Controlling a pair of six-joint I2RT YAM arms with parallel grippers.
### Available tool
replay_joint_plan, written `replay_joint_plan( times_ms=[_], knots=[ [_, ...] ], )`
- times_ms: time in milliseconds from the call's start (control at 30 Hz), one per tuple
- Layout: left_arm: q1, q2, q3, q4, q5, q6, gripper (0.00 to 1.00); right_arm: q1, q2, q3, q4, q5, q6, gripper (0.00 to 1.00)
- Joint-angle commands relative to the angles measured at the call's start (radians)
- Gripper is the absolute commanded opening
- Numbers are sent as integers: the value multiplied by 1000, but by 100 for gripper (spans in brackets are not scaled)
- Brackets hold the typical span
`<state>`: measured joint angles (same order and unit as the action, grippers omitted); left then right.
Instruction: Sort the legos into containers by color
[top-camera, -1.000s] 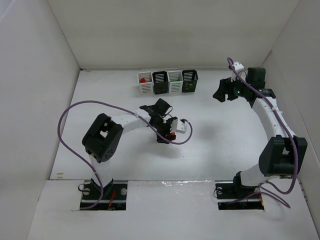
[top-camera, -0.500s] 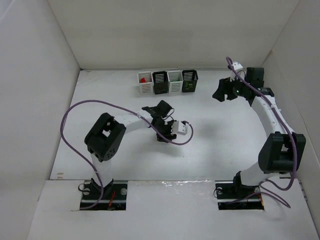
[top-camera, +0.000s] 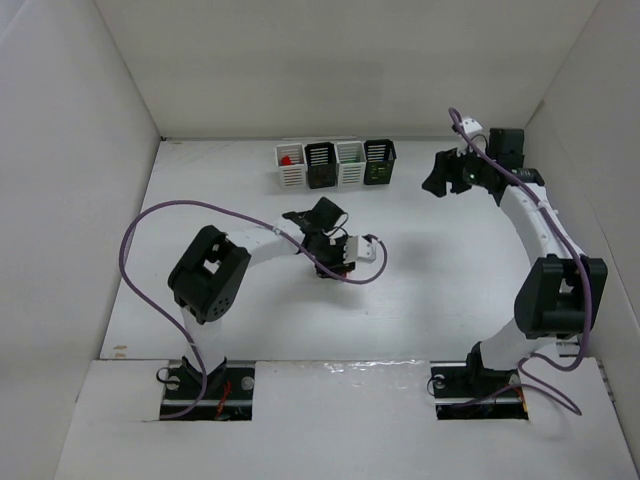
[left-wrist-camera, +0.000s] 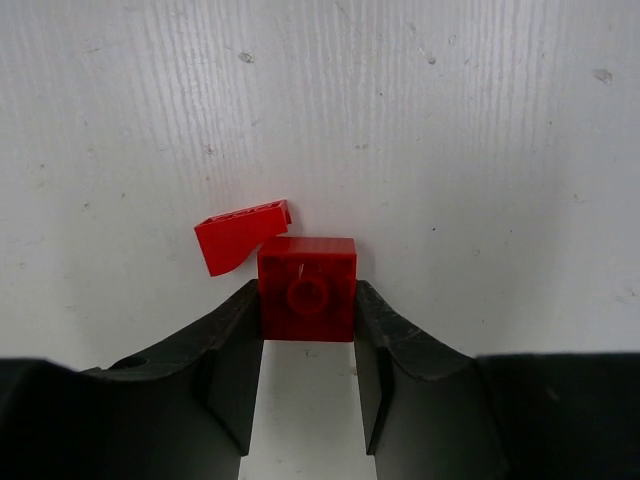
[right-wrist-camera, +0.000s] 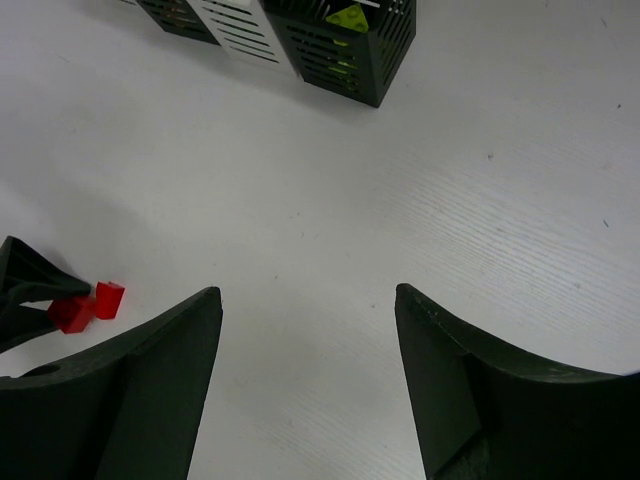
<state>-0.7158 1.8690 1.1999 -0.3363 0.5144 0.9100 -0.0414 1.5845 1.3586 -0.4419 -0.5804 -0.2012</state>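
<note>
The white end bin already has something red in it, so the left gripper needs to lift the square red brick (left-wrist-camera: 307, 290) next and swing outward over that bin.
My left gripper (left-wrist-camera: 307, 300) is shut on a square red brick (left-wrist-camera: 307, 290) at table level. A second, sloped red brick (left-wrist-camera: 240, 235) lies just ahead of it to the left, close against it. In the top view the left gripper (top-camera: 328, 268) is mid-table. Both red bricks (right-wrist-camera: 108, 298) also show in the right wrist view. My right gripper (right-wrist-camera: 307, 289) is open and empty, raised at the back right (top-camera: 437, 184). Four bins stand in a row at the back: white (top-camera: 290, 170), black (top-camera: 320, 166), white (top-camera: 350, 164), black (top-camera: 380, 162).
The far-left white bin holds something red (top-camera: 287, 159). The far-right black bin (right-wrist-camera: 350, 55) holds a yellow-green brick (right-wrist-camera: 350, 17). White walls enclose the table on three sides. The left arm's purple cable (top-camera: 150, 225) loops over the table's left part.
My left gripper has closed on the square red brick, staying low. My right gripper has shifted a little toward the back wall and stayed open.
</note>
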Motion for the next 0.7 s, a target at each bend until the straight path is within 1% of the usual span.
replay_joint_plan(
  times_ms=[0, 67, 100, 133, 167, 200, 233, 300, 333, 367, 467, 667],
  knots=[
    [47, -97, 58, 23, 67, -83, 23, 27, 9, 68, 45, -16, 9, 75],
    [90, -146, 82, 46, 76, -134, 21, 40, 20, 77, 45, -16, 9, 75],
    [137, -162, 98, 80, 76, -196, 21, 55, 20, 89, 45, -16, 9, 75],
    [162, -178, 108, 94, 85, -229, 21, 64, 20, 89, 45, -16, 9, 75],
    [186, -191, 140, 106, 85, -259, 21, 64, 31, 99, 45, -16, 9, 75],
    [235, -200, 164, 115, 76, -293, 21, 64, 31, 99, 45, -16, 9, 75],
    [262, -200, 191, 124, 62, -356, 21, 77, 31, 99, 45, -16, 9, 75],
    [317, -200, 271, 144, 62, -431, 21, 87, 41, 117, 45, -16, 9, 75],
    [373, -200, 294, 173, 52, -463, 21, 97, 51, 117, 45, -16, 9, 75],
    [401, -191, 312, 190, 52, -527, 21, 97, 51, 129, 36, -16, 9, 75],
    [481, -130, 424, 224, -8, -612, 21, 121, 71, 155, 35, -26, 19, 75],
    [573, 27, 564, 224, -34, -715, 21, 141, 103, 194, 35, -26, 19, 75]
  ],
)
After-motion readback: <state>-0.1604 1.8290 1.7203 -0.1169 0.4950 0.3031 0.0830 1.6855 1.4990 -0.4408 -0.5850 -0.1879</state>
